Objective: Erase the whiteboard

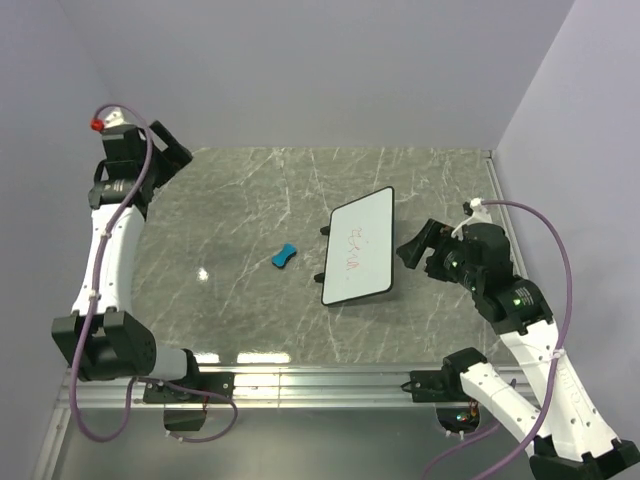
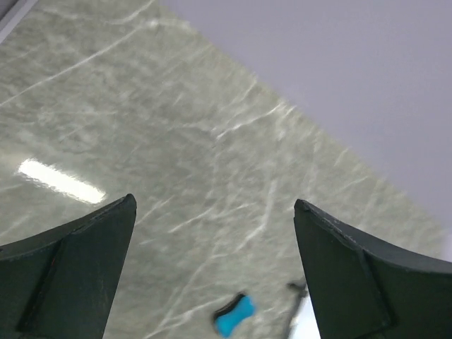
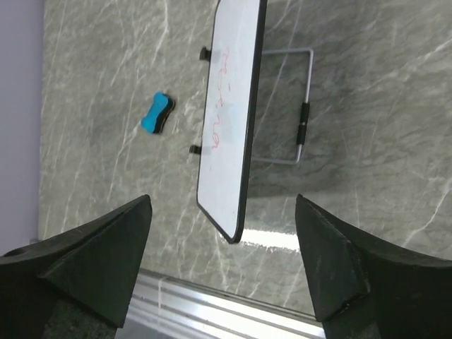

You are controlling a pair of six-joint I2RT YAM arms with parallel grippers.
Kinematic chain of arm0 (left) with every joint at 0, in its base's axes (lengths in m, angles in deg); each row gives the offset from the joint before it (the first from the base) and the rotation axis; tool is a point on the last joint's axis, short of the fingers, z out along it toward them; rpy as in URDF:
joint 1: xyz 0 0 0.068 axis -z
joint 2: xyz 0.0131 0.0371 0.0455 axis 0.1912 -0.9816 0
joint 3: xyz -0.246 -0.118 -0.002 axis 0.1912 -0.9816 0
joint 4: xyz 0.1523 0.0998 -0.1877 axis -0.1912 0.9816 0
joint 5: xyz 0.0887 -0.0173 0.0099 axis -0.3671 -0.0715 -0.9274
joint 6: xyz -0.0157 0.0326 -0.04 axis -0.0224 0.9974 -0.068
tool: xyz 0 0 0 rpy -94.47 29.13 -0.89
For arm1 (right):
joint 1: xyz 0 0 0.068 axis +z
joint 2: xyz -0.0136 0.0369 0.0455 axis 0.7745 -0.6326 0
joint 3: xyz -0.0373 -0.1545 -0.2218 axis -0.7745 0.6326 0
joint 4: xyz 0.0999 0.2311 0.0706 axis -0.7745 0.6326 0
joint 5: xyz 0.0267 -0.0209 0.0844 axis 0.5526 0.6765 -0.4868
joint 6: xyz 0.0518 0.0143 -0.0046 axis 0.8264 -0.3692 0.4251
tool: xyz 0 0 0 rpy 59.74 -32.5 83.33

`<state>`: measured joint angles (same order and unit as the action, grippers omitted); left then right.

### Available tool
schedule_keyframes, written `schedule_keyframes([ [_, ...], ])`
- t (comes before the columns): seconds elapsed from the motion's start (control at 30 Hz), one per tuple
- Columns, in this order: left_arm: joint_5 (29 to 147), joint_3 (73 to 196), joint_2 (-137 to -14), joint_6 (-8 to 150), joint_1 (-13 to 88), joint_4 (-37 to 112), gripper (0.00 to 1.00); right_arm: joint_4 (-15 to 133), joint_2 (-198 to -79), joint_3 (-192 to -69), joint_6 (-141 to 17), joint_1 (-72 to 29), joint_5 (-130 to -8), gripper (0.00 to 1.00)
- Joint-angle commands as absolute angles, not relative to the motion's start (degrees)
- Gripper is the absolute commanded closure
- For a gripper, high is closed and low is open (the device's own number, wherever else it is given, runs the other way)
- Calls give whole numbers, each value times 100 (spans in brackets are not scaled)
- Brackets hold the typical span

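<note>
The eraser point(image 1: 284, 256) lies below my left gripper and to its right in the top view, so I will move that way and down onto the eraser's middle, the narrowest part.
The whiteboard point(image 1: 358, 248) stands propped at a tilt on the marble table, right of centre, with red scribbles on its white face; it also shows in the right wrist view point(image 3: 227, 120). A small blue eraser point(image 1: 284, 256) lies on the table to its left, seen too in the left wrist view point(image 2: 235, 316) and the right wrist view point(image 3: 157, 115). My left gripper point(image 1: 178, 152) is open and empty, high at the far left. My right gripper point(image 1: 412, 248) is open and empty, just right of the board.
A wire stand point(image 3: 296, 106) props the board from behind. A metal rail point(image 1: 320, 385) runs along the table's near edge. Walls close in the table at the back and both sides.
</note>
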<state>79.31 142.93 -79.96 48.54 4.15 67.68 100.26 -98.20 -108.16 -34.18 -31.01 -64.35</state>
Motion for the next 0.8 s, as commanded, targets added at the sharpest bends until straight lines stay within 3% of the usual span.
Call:
schedule_keyframes([
  [0.0,8020,14377,-7472,3982,399,7066,1,9977,-9696,-10677,-3572,-3072,-6852,12],
  [0.07,9743,13440,-7496,3840,172,6258,1,9942,-9626,-10563,-3476,-3080,-7097,12],
  [0.1,9902,13321,-7619,3735,153,6428,1,9898,-9599,-10545,-3493,-3080,-7282,12],
  [0.4,8155,12423,-7452,4313,1601,6571,1,10328,-9151,-10167,-3317,-3063,-7721,6],
  [0.57,7567,12843,-8356,4929,2761,6667,1,10126,-9089,-10148,-3738,-3072,-8145,10],
  [0.77,7522,13643,-9728,5605,3307,6738,1,10319,-9344,-10465,-3958,-3063,-7961,15],
])
